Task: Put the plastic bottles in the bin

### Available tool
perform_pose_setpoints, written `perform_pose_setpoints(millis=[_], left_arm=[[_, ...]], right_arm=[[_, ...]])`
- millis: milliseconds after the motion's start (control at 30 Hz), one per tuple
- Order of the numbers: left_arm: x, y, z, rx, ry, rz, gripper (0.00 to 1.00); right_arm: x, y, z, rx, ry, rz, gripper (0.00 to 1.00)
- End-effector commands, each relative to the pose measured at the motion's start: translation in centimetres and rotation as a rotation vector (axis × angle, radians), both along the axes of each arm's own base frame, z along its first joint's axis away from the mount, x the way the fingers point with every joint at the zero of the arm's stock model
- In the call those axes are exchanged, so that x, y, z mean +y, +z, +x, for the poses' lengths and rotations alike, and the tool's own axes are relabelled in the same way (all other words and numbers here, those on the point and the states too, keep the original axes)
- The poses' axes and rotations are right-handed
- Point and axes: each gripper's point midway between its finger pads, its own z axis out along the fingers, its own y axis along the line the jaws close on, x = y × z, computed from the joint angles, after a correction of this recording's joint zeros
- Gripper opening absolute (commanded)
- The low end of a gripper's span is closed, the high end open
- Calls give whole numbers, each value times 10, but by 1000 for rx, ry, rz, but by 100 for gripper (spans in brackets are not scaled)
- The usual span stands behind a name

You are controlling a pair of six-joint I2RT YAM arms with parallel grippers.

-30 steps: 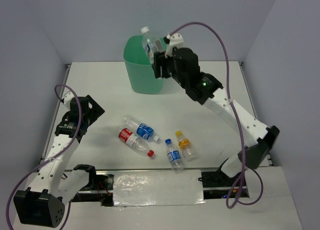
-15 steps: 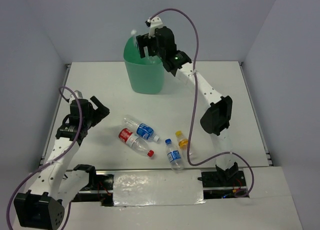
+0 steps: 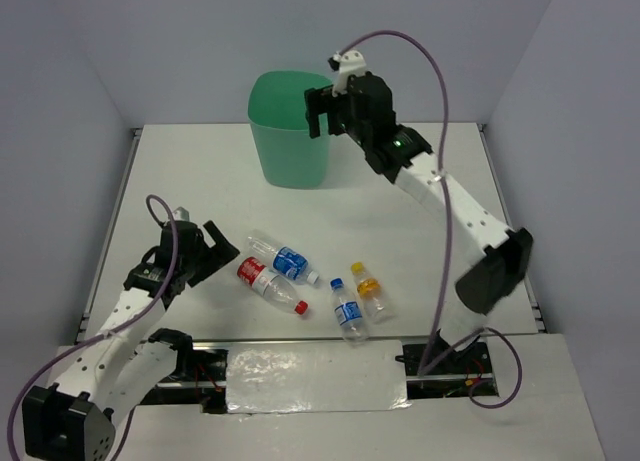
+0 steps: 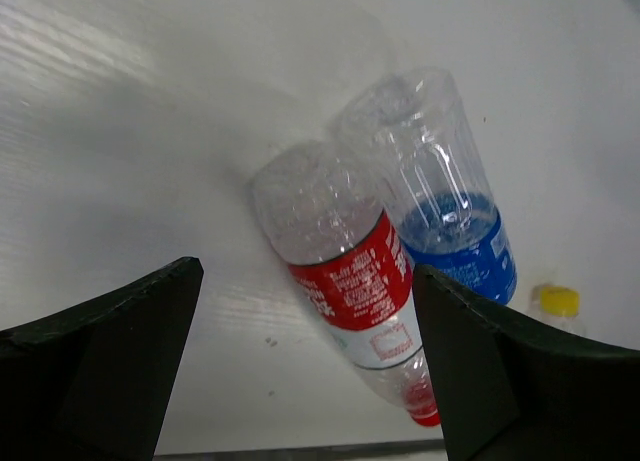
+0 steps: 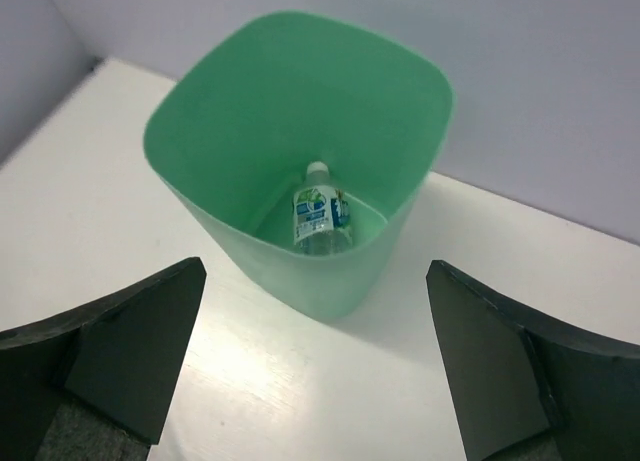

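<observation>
The bottle's red label is below the left gripper and to its right in the top view, so next the robot lowers the open fingers that way around it.
The mint-green bin stands at the back of the table. One clear bottle with a white cap lies at the bottom of the bin. My right gripper hovers open and empty at the bin's right rim; the right wrist view looks down into it. On the table lie a red-label bottle, a blue-label bottle, a small blue-capped bottle and a yellow-capped bottle with an orange label. My left gripper is open just left of the red-label bottle, whose base lies between the fingers' line.
In the left wrist view the blue-label bottle lies against the red-label one, with the yellow cap beyond. Grey walls close in the table at the back and sides. The arm bases and cables sit at the near edge.
My right gripper opened and the bottle it held dropped into the bin; that arm then drew back to the right. My left gripper moved down and right toward the red-label bottle.
</observation>
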Motion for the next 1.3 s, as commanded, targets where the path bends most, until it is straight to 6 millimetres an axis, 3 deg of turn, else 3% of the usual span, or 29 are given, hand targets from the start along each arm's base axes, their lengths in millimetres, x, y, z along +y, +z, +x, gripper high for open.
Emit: perform_pose_setpoints(millis=[0,67,100,167,233,300,333,400,433,467,533,700,867,1000,1267], left_arm=[[-18,-2,-14,25,-8,-55,99],[-21,-10,-18,35,2,-53,99],[-27,-17,-22,47,3,-70,99],[-33,-26,-24,61,6,-80,99],[-46,-28,-22,61,-17,-99,99],[-52,-28,-21,61,-22,-80,99],[-52,-33,-22,87,-2,-68,99],[-52,-34,-20,89,17,-43,99],[-53,-38,-19,104,30,-41,99],[-54,-39,-18,102,37,-46,99],[-58,-44,-16,109,52,-63,99],[-61,-48,-11,96,87,-86,99],[-63,-48,-2,77,88,-75,99],[-59,-56,-1,99,108,-44,99],[-61,-48,9,47,119,-60,98]], right_arm=[[-47,26,-44,-48,-111,124,100],[-71,16,-59,-24,-162,174,100],[-89,1,-78,-10,-182,183,100],[-114,-8,-89,-9,-234,246,100],[-135,-31,-112,13,-252,274,100],[-155,-46,-122,39,-302,310,100],[-161,-71,-130,82,-320,292,100],[-175,-74,-145,69,-356,322,100],[-179,-94,-150,104,-369,307,100],[-183,-95,-157,95,-374,318,100],[-188,-116,-165,132,-396,305,100],[-200,-138,-179,170,-429,271,100],[-198,-144,-183,170,-417,291,100],[-212,-150,-183,186,-496,259,100],[-216,-153,-190,194,-508,259,100]])
